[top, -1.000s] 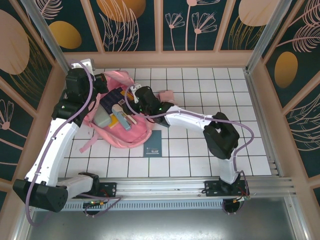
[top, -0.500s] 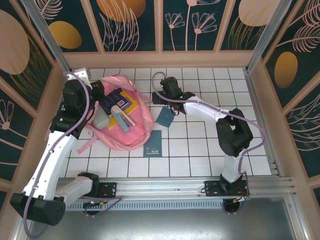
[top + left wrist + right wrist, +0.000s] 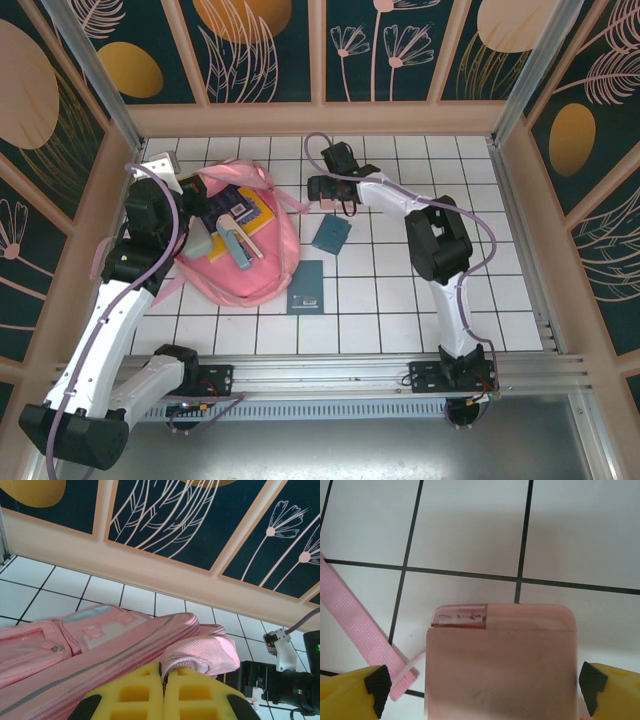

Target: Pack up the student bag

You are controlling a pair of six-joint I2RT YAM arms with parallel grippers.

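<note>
My right gripper will go down a little more and close its fingers on the small pink box (image 3: 328,204) (image 3: 500,665) next, since the box is below it, between those open fingers.
The student bag (image 3: 262,268) is a large pink backpack lying open at the left of the table. Inside it are a blue-and-yellow book (image 3: 240,205), a mint-green pencil case (image 3: 204,238) and a teal pen-like item (image 3: 241,248). My left gripper (image 3: 192,188) is at the bag's far left rim. In the left wrist view its yellow fingers (image 3: 135,695) are shut on a pink fabric flap (image 3: 200,652) of the bag (image 3: 90,645). My right gripper (image 3: 324,188) (image 3: 485,687) stands open around a small pink box (image 3: 500,665) on the tiles, a finger on each side.
A small teal case (image 3: 330,232) and a dark teal notebook (image 3: 307,287) lie on the tiles right of the bag. A pink strap (image 3: 360,630) runs just left of the pink box. The wooden wall (image 3: 150,565) stands close behind the bag.
My right gripper has swung from over the open bag to the far middle of the table and opened wide around the pink box. The left arm has shifted slightly while still holding the bag's flap.
</note>
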